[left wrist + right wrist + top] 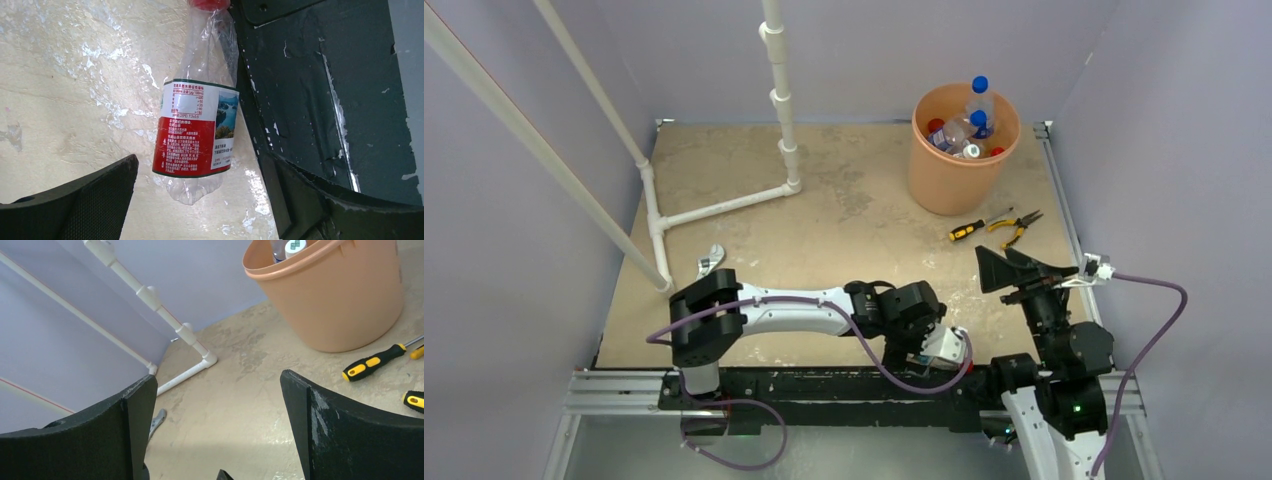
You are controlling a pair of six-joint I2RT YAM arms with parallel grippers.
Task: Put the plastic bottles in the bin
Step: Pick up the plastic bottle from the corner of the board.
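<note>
Next, my left gripper lowers and shifts toward the cap to close around the red-and-white label (194, 137), since the bottle still lies below my open fingers.
A crushed clear plastic bottle (197, 135) with a red-and-white label and a red cap lies on the table beside the black base rail (310, 75). My left gripper (200, 200) is open, with the bottle's lower end below its fingertips (100, 190) and no visible contact. In the top view the left gripper (939, 345) is low at the table's near edge. The orange bin (964, 165) stands at the far right and holds several bottles (972, 125). My right gripper (1024, 272) is open and empty, and its wrist view (220, 390) faces the bin (345, 305).
A yellow-and-black screwdriver (969, 230) and pliers (1016, 225) lie in front of the bin. A metal wrench (709, 263) lies at the left. A white pipe frame (724, 205) stands at the far left. Lilac walls enclose the table.
</note>
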